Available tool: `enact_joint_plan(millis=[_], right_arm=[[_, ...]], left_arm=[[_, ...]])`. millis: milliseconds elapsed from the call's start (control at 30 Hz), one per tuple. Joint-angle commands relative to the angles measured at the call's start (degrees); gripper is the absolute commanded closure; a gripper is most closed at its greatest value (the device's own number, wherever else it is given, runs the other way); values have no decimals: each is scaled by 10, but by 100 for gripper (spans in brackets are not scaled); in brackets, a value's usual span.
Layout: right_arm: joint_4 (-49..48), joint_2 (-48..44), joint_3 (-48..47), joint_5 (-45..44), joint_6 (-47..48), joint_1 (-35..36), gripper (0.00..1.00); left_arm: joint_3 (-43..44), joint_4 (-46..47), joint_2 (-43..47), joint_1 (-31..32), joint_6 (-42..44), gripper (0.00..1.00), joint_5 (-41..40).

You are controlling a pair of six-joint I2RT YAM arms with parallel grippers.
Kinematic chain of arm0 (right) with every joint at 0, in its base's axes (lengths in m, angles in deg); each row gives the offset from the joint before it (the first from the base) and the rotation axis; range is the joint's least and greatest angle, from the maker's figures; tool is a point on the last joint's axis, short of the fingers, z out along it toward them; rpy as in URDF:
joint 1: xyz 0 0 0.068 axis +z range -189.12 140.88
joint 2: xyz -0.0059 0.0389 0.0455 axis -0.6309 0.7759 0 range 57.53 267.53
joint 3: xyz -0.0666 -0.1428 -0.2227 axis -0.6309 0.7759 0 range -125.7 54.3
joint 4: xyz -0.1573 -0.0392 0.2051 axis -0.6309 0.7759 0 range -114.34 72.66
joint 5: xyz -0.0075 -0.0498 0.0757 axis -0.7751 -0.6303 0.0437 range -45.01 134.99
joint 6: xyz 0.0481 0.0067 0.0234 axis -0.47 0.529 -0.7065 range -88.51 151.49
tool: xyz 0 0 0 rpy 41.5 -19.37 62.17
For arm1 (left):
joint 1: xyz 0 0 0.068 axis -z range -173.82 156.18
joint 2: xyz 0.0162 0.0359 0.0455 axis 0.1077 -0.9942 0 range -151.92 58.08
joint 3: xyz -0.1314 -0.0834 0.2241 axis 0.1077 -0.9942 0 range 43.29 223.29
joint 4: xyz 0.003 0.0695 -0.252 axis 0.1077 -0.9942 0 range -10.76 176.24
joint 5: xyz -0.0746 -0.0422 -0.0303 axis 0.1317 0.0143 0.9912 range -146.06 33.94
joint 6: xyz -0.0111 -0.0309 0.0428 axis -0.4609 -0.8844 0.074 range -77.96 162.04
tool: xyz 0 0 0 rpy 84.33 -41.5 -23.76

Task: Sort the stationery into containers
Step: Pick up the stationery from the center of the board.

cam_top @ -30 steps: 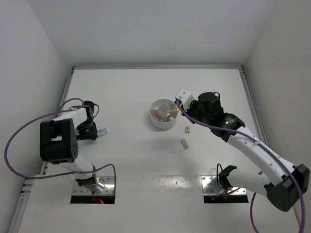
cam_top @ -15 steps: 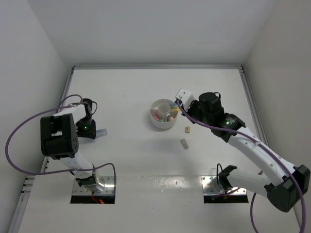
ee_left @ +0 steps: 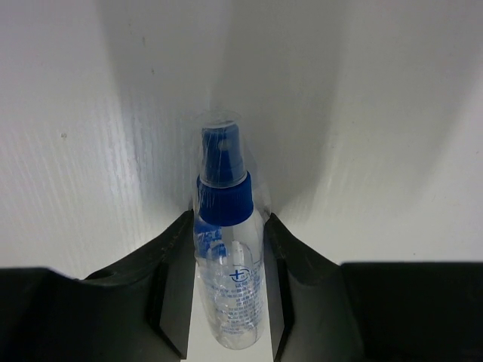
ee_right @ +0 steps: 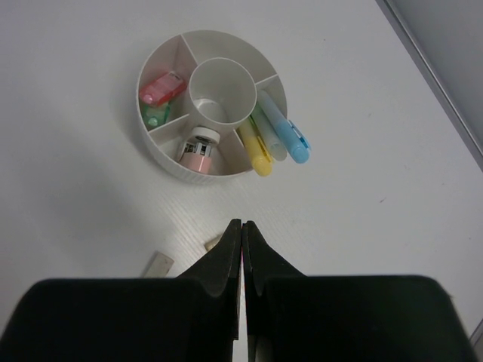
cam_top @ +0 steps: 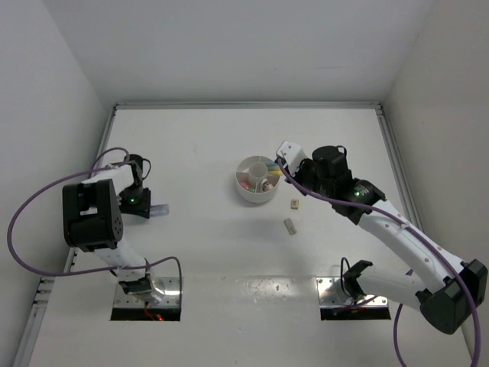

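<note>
The bottle goes up in my left gripper next, then to the right in the top view and down for release inside the organiser's middle cup [cam_top: 258,169], which stands empty.
The round white organiser [cam_top: 243,191] stands mid-table. In the right wrist view its rim [ee_right: 162,154] surrounds pink and green erasers [ee_right: 161,88], a pink marker [ee_right: 199,150], and yellow [ee_right: 255,148], green and light blue [ee_right: 287,134] markers. Two tan blocks [cam_top: 294,203] [cam_top: 289,225] lie in front of it, also in the right wrist view [ee_right: 159,263] [ee_right: 212,243]. My right gripper [ee_right: 241,223] is shut and empty, above the table between the blocks and the organiser; it also shows in the top view [cam_top: 288,162]. My left gripper [ee_left: 226,226] is shut on a clear spray bottle [ee_left: 226,271].
The spray bottle [cam_top: 158,208] has a blue cap and lies on the table at the far left, near the left wall. Metal rails edge the table at the back and both sides. Two mount plates [cam_top: 149,294] [cam_top: 351,294] sit at the near edge.
My left arm's elbow has swung a little left and the spray bottle has shifted slightly left with the gripper. My right arm has barely moved.
</note>
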Motion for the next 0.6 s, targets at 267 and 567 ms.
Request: enact_joint_plan(millis=[267,567], right_arm=[[-16,-11,3,6,6,-2,100],[-16,1,3,-5,6,-2,100]], left_arm=[[90,208,61,155,368,100,24],[108,435,176,274,651,100,226]])
